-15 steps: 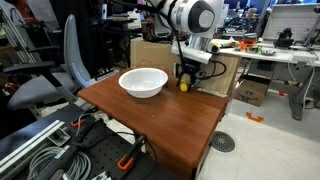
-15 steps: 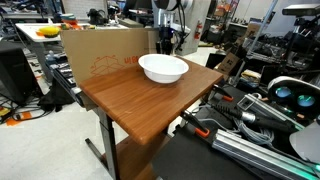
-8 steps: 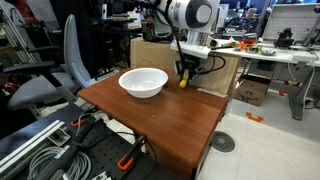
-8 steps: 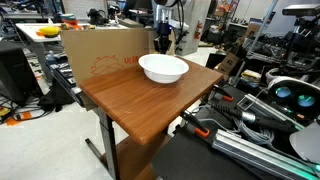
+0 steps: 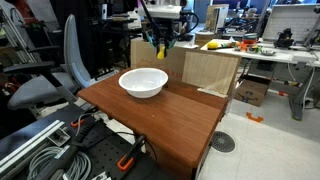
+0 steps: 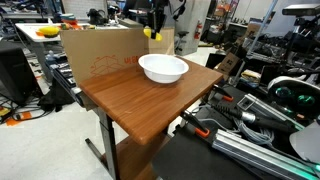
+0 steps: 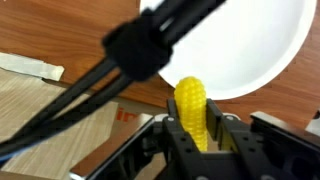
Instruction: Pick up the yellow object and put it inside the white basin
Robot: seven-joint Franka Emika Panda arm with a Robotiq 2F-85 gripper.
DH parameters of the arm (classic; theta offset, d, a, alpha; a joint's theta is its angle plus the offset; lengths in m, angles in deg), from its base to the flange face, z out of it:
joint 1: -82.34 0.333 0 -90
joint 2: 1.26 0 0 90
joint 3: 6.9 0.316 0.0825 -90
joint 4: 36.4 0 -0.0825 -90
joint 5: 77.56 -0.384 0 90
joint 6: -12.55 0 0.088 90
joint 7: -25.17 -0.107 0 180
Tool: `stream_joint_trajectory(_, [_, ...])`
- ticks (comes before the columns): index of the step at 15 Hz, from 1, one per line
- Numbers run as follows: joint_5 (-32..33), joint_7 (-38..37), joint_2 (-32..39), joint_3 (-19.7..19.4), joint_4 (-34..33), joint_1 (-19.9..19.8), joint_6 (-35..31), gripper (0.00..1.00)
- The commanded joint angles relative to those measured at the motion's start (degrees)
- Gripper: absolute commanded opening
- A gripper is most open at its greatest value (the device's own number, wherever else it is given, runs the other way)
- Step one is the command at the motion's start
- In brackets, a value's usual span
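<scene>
The robot's gripper will next carry the yellow object over the white basin, then go down toward the basin's open inside to release the object.
The yellow object is a small ribbed, corn-like piece held between my gripper's fingers. In both exterior views the gripper hangs in the air above the far side of the wooden table, with the yellow object at its tip. The white basin stands on the table below and in front of it. In the wrist view the basin lies just beyond the yellow object, and black cables cross the picture.
A cardboard box stands behind the table. An office chair is beside it. A larger yellow item lies on a cluttered desk behind. Cables and gear lie on the floor.
The gripper has risen from the table beside the basin with the yellow object in it. It has moved sideways along the basin's far side.
</scene>
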Motion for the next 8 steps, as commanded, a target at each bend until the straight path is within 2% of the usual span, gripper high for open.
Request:
stream_joint_trajectory(1, [-1.0, 0.6, -11.8, 1.4, 12.9, 1.6, 0.2, 0.08])
stream_joint_trajectory(6, [-5.8, 2.8, -16.2, 1.9, 18.9, 2.8, 4.3, 0.08])
stream_joint_trajectory(8, [-6.8, 0.9, -15.4, 1.3, 20.0, 3.2, 2.6, 0.08])
